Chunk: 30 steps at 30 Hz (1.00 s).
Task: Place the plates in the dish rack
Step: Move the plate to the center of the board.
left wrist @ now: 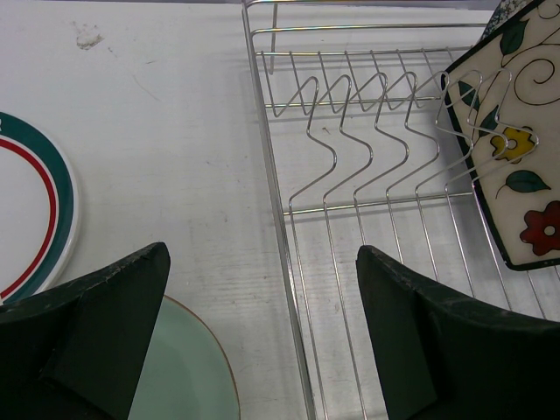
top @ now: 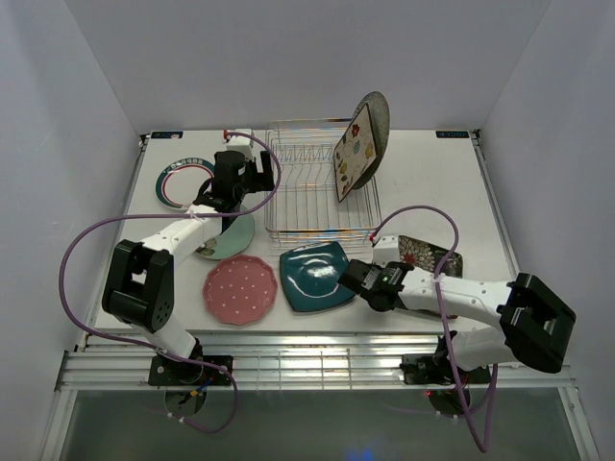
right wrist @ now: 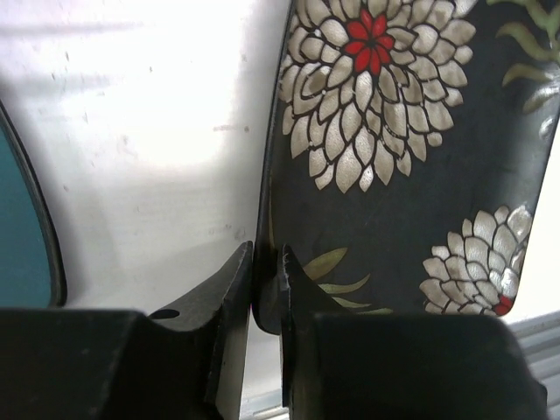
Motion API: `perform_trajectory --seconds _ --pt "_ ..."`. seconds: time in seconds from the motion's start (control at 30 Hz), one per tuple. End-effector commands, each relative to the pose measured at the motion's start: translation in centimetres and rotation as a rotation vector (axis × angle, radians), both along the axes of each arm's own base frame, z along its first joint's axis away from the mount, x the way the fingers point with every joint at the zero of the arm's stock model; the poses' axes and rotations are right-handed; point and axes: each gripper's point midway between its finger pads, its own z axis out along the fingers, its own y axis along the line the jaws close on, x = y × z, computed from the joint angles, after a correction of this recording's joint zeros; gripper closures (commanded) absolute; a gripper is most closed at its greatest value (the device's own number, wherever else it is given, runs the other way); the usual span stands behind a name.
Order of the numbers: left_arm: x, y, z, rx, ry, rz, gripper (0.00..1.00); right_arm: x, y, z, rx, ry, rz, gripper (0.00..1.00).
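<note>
My right gripper will next move the black floral plate (top: 432,254) outward and release it on the bare, clear tabletop beside the rack's near corner.
The dish rack (top: 312,192) (left wrist: 350,175) stands at the back centre. A cream floral square plate (top: 354,152) (left wrist: 516,175) stands upright at its right end, with a speckled grey round plate (top: 377,120) behind it. On the table lie a white teal-rimmed plate (top: 178,182) (left wrist: 35,210), a mint plate (top: 235,235) (left wrist: 188,367), a pink dotted plate (top: 240,288) and a teal square plate (top: 315,277) (right wrist: 22,236). My right gripper (top: 392,252) (right wrist: 267,254) is shut on the left edge of the black floral plate (top: 432,254) (right wrist: 394,157). My left gripper (top: 255,173) (left wrist: 262,254) hangs open over the rack's left rail, holding nothing.
The rack's left slots hold only bare wire prongs (left wrist: 332,131). White walls close in the table on three sides. A purple cable (top: 86,240) loops off the left arm, and another purple cable (top: 442,288) hangs over the right arm.
</note>
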Motion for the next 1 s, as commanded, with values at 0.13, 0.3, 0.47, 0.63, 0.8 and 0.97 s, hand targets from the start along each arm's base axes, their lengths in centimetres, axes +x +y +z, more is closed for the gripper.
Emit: perform_trajectory --seconds 0.13,0.3,0.47,0.63,0.8,0.97 --pt "0.1 0.2 2.8 -0.018 -0.064 0.005 0.02 5.6 0.9 1.3 0.094 -0.090 -0.032 0.86" --pt "0.1 0.3 3.0 -0.019 -0.067 0.005 0.02 8.0 0.4 1.2 0.123 -0.100 -0.056 0.86" --pt "0.1 0.2 2.8 -0.015 -0.064 0.002 0.02 10.3 1.0 0.8 0.136 -0.107 -0.045 0.86" --pt "0.2 0.3 2.6 -0.013 -0.062 0.007 0.02 11.7 1.8 -0.1 0.117 -0.102 -0.040 0.86" --pt "0.2 0.2 2.5 -0.011 -0.059 0.006 0.02 12.2 2.8 -0.8 0.147 -0.107 -0.009 0.86" --pt "0.2 0.2 2.5 -0.011 -0.059 0.003 0.02 12.3 3.2 -0.6 0.169 -0.113 0.008 0.79"
